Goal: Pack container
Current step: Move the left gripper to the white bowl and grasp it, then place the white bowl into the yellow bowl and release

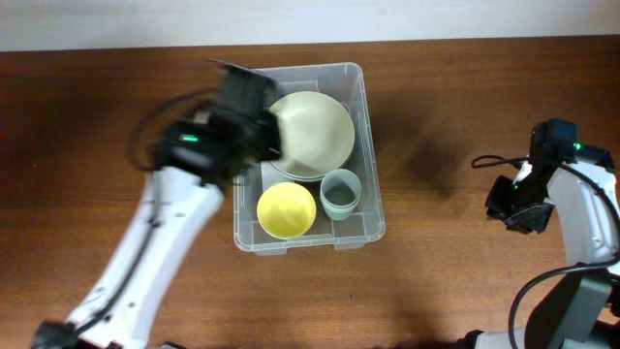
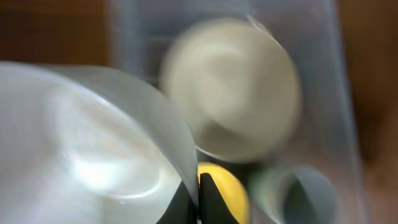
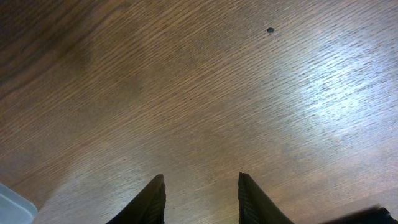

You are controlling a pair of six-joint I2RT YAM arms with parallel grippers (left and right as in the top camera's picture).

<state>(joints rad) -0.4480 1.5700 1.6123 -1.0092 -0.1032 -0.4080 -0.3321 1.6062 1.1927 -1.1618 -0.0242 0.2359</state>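
My left gripper holds the pale grey-white bowl and will next move it back and down into the yellow bowl, which stands empty in the container next to the cup.
The clear rectangular container sits mid-table. Inside it lie a large cream bowl, a yellow bowl and a grey-green cup. My left gripper hovers over the container's left side, blurred. In the left wrist view the left gripper is shut on the thin rim of a pale grey-white bowl. That bowl fills the left of the frame, above the cream bowl, yellow bowl and cup. My right gripper is open over bare wood, far right of the container.
The brown wooden table surrounds the container. A corner of the container shows at the lower left of the right wrist view. The right arm stands near the table's right edge.
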